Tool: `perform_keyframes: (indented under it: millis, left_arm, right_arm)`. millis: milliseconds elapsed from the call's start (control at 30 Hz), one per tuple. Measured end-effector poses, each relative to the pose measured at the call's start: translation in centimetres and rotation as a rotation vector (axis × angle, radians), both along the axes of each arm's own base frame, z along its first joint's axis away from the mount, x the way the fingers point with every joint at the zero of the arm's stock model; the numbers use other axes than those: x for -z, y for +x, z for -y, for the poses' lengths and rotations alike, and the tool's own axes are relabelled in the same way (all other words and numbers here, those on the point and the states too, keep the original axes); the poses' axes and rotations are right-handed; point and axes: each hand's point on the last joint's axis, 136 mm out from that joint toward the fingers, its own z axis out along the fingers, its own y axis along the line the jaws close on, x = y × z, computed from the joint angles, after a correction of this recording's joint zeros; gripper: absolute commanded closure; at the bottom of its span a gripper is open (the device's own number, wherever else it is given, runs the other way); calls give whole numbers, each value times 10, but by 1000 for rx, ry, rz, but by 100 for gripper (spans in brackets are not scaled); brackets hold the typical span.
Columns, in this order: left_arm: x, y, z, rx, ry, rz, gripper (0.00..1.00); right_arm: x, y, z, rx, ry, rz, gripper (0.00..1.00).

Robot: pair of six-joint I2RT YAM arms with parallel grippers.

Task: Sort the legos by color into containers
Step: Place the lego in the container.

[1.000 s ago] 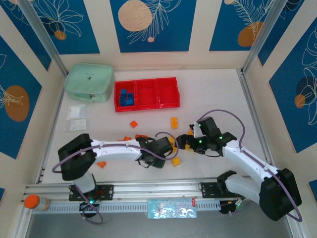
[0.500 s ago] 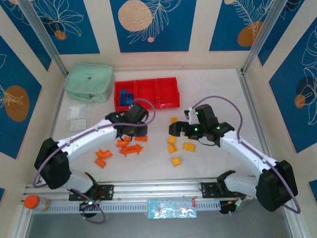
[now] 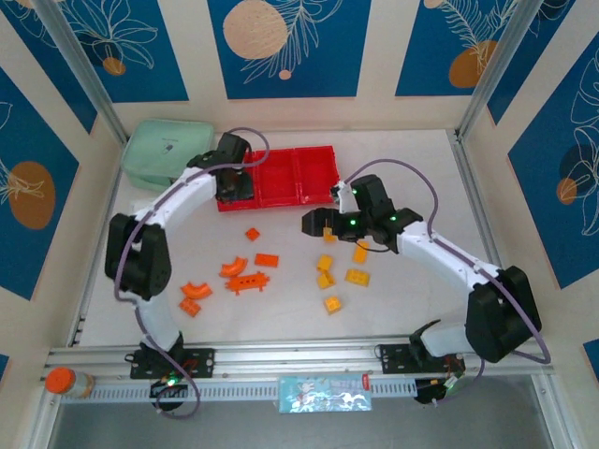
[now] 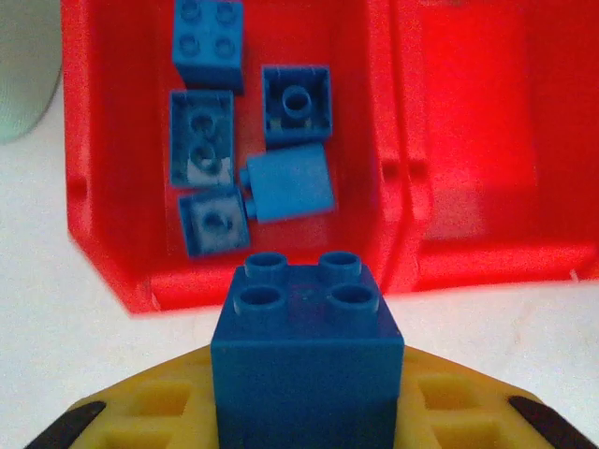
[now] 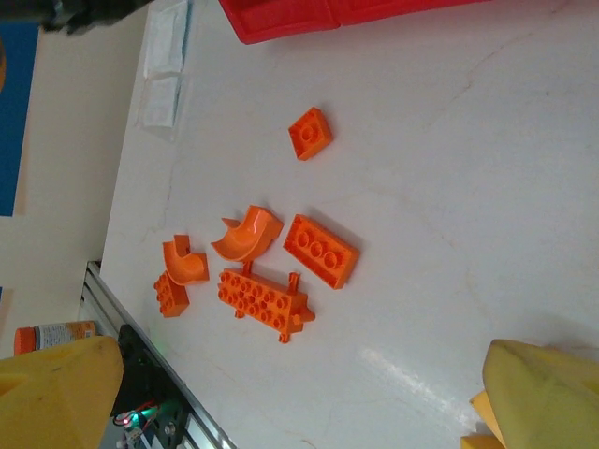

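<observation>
The left gripper carries the blue lego cube outward next and releases it over the red bin's blue legos, since they lie outward of my fingertips.
My left gripper hangs over the left bin of the red containers, shut on a blue lego cube with four studs up, between its yellow fingers. Several blue legos lie in that bin; the middle bin beside it looks bare. My right gripper stands open, high over the table, its yellow fingertips wide apart with nothing between them. Orange legos lie left of centre. Yellow legos lie below the right gripper.
A mint green pouch sits left of the containers, with clear packets in front of it. An orange-capped bottle stands by the near rail. Frame posts and walls close the table's sides.
My left arm swung from the table's middle back to the left bin, carrying the blue cube. My right gripper moved back and left, staying open.
</observation>
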Motion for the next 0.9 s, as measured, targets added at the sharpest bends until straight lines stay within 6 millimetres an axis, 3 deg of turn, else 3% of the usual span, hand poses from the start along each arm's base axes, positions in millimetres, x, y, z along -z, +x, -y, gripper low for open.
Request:
perform_keyframes:
  millis: [133,200,267,400,667,900]
  left_arm:
    - [16,32,-14,-40,3,-15,79]
    - [21,47,-21,-58,3,-16,73]
    - [23,61,-23,-62,10,-10,59]
    - [23,73,-27,-66,28,1,52]
    - [14,67,-28,-50,29,6,50]
    - [-24,19,-25,-23,-69,43,44]
  right_arm:
    - [-1,7,-5,-3,-1,-2,1]
    - [-2,10,-6,-4,-1,0,1]
    - [-5,13,-8,-6,0,6,1]
    - [-9,17,-11,-8,6,14,1]
    - [-12,19,-12,-10,7,13,1]
    - [-8,16,-11,-13,-2,2,1]
